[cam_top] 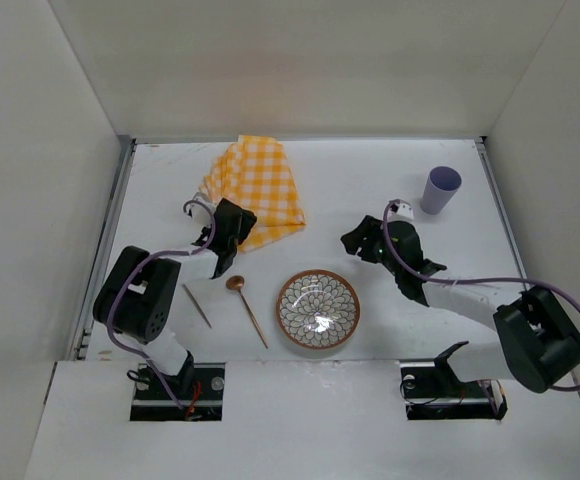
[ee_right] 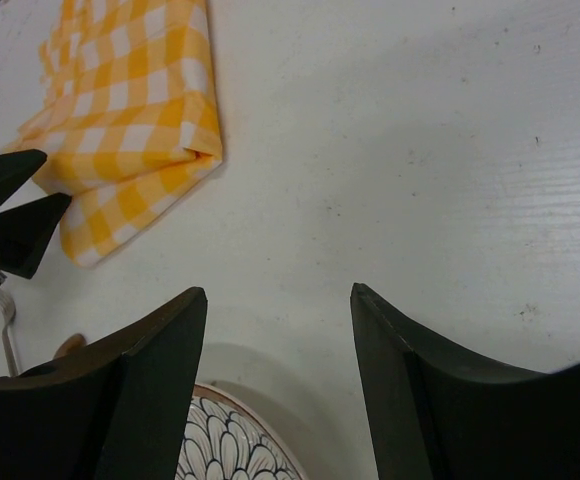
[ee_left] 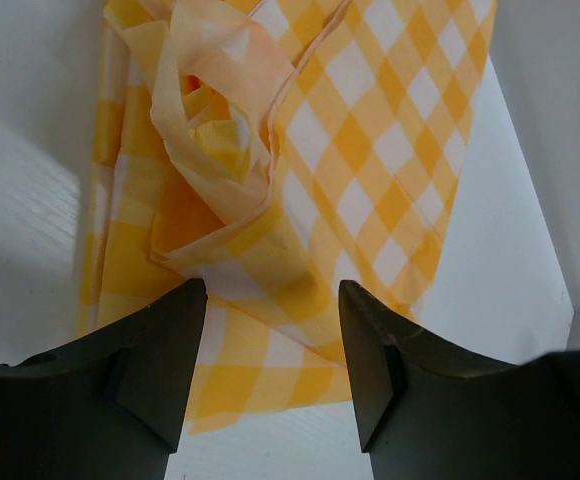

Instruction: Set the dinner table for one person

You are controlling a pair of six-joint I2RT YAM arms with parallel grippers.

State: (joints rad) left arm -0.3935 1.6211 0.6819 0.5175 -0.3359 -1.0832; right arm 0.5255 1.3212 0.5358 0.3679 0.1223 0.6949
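Note:
My left gripper eases its fingers outward around the cloth's raised fold [ee_left: 245, 245] next and closes, since the fold lies outward and stands above the flat layers.
The white dinner table [cam_top: 370, 180] holds a crumpled yellow-and-white checked cloth [cam_top: 255, 185] at the back left. A patterned bowl [cam_top: 317, 309] sits near the front middle, with a brown spoon [cam_top: 247, 308] and a thin utensil [cam_top: 196, 305] to its left. A purple cup [cam_top: 440, 189] stands at the back right. My left gripper [cam_top: 238, 222] is open and empty, with its jaws over the near edge of the cloth [ee_left: 370, 150]. My right gripper [cam_top: 358, 245] is open and empty, just beyond the bowl [ee_right: 225, 445].
Grey rails [cam_top: 105, 240] run along the table's left and right edges, and white walls enclose it on three sides. In the right wrist view the cloth [ee_right: 130, 130] lies at the upper left with the left gripper's fingers [ee_right: 10, 215] beside it.

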